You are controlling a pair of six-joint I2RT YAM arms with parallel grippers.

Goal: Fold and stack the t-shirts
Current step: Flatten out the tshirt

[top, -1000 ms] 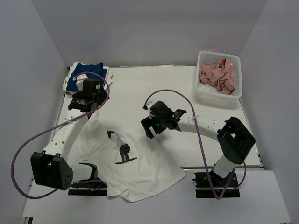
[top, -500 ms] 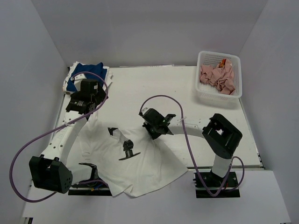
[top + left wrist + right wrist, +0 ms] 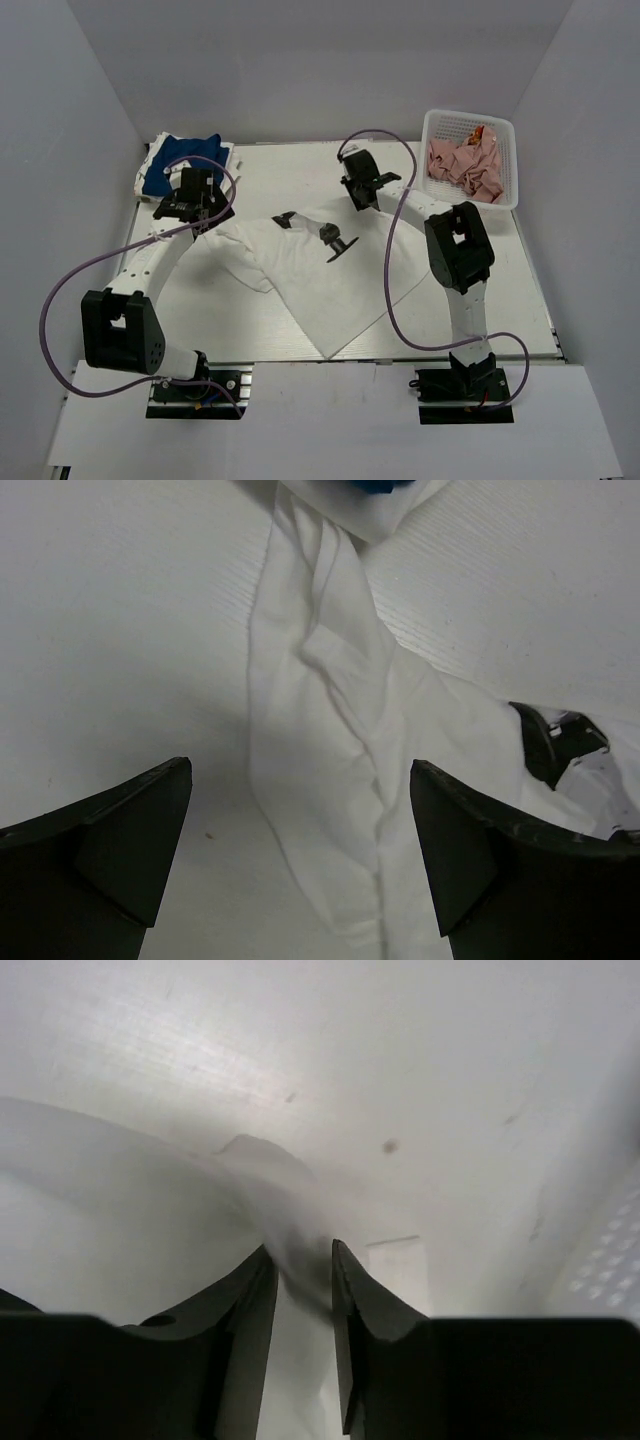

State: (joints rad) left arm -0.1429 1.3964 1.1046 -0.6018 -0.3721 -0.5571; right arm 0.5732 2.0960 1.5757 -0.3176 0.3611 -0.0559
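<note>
My left gripper lowers its open fingers outward around the shirt's narrow end by the stack (image 3: 221, 228) (image 3: 322, 645) next, where cloth bunches.
A large white t-shirt (image 3: 320, 280) lies crumpled across the middle of the table, with dark marks (image 3: 338, 240) near its far edge. My right gripper (image 3: 360, 196) is at the shirt's far edge; in the right wrist view (image 3: 300, 1250) its narrow jaws pinch a blurred fold of the white t-shirt (image 3: 150, 1210). My left gripper (image 3: 196, 203) hovers wide open over the shirt's left end. In the left wrist view (image 3: 300, 770) a wrinkled ridge of the shirt (image 3: 330, 730) runs between the fingers, untouched. Folded blue and white t-shirts (image 3: 185, 160) are stacked at the far left.
A white mesh basket (image 3: 505, 135) holding pink cloths (image 3: 465, 165) stands at the far right corner. White walls enclose the table on three sides. Purple cables loop from both arms above the table.
The right gripper closed on the white t-shirt and dragged it from the middle of the table to the far middle. The left gripper shifted slightly farther away and stayed open.
</note>
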